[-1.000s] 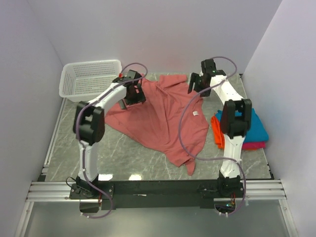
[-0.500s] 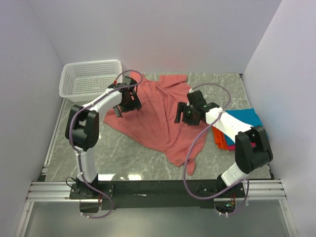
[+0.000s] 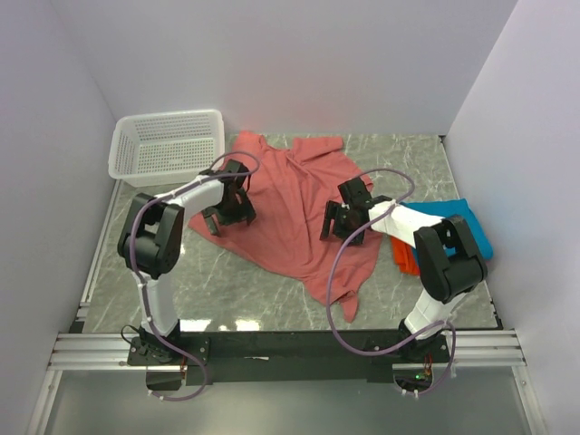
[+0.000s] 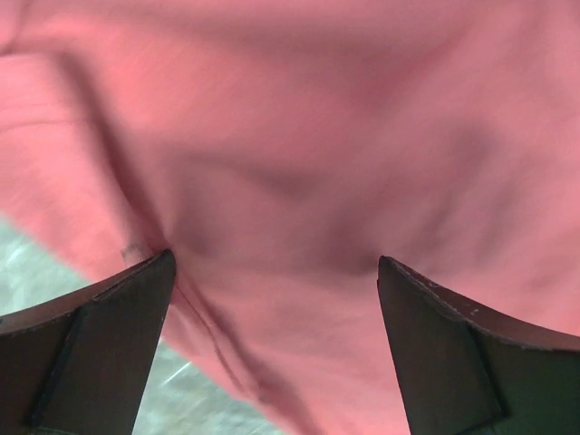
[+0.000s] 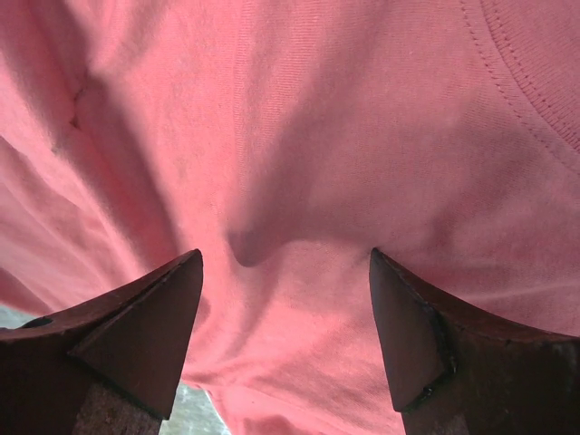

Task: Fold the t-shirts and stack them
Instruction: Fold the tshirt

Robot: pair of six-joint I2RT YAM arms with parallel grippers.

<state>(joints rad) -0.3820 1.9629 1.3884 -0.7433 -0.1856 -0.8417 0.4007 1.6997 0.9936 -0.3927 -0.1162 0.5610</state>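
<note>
My left gripper is going to move back and to the left in the top view, onto the shirt's near basket-side corner, because its open fingers are over the inner cloth of the shirt.
A large salmon-red t-shirt lies spread and rumpled on the grey marble table. My left gripper is open, low over the shirt's left edge. In the left wrist view its jaws stand wide apart with red cloth between them. My right gripper is open, low over the shirt's right part. In the right wrist view its jaws also stand apart over the cloth, near the collar seam. Folded teal and orange t-shirts lie at the right. The magenta one is hidden.
A white mesh basket stands at the back left corner. White walls close in the table on the left, back and right. The right arm lies across the folded stack.
Both grippers have come down and toward me onto the red shirt. The right one came forward from the shirt's back right part. The shirt's back left part now lies spread further back.
</note>
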